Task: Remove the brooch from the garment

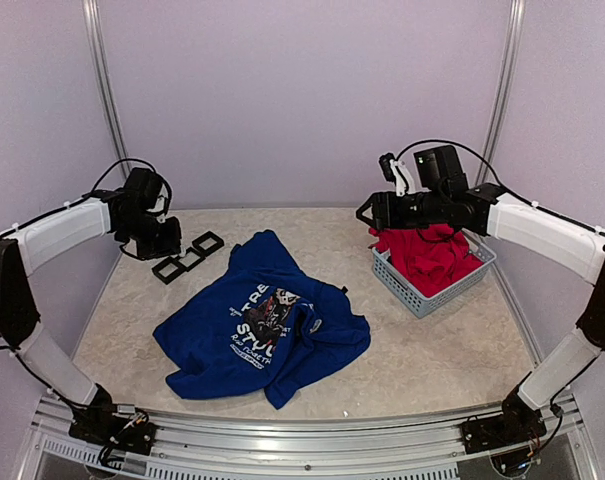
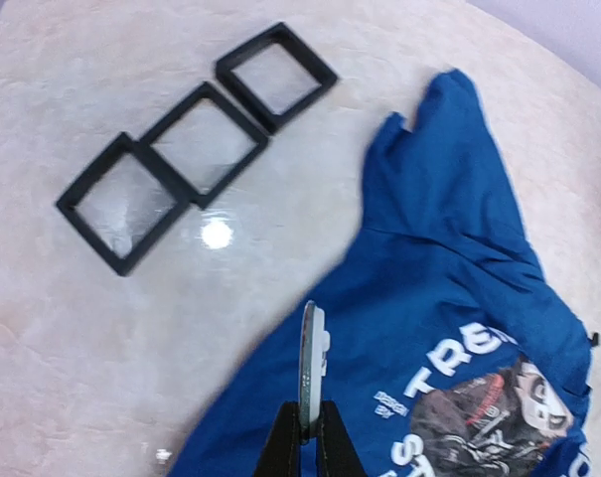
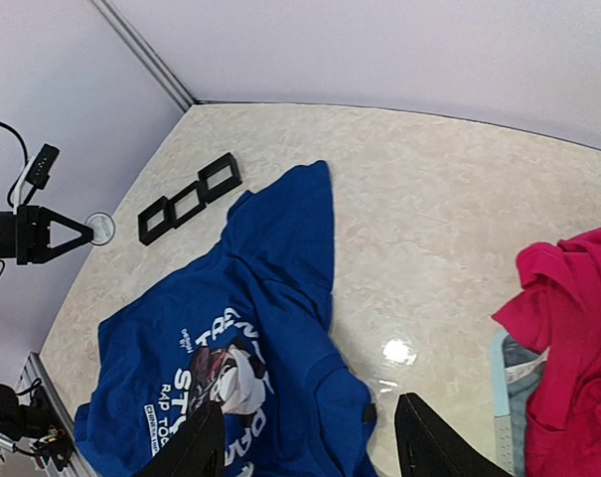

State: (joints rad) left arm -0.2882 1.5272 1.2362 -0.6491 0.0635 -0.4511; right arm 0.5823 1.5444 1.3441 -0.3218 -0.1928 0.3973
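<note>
The left gripper moves outward and down over the nearest black square frame (image 2: 124,205) next and releases the brooch (image 2: 313,348) inside, since that frame stands open and empty.
The royal-blue T-shirt (image 1: 262,320) lies crumpled in the middle of the table, its white-lettered print facing up. It also shows in the left wrist view (image 2: 449,298) and the right wrist view (image 3: 270,298). My left gripper (image 2: 311,407) is shut on a small round brooch (image 2: 313,348), seen edge-on and held in the air above the shirt's left edge. In the right wrist view the brooch (image 3: 100,228) shows as a white disc at the left gripper's tip. My right gripper (image 3: 310,437) is open and empty, raised above the table between the shirt and the basket.
Three joined black square frames (image 1: 187,257) lie on the table at the back left, just beyond the left gripper (image 1: 167,242). A grey basket (image 1: 422,290) holding a plain red garment (image 1: 432,255) stands at the right, under the right arm.
</note>
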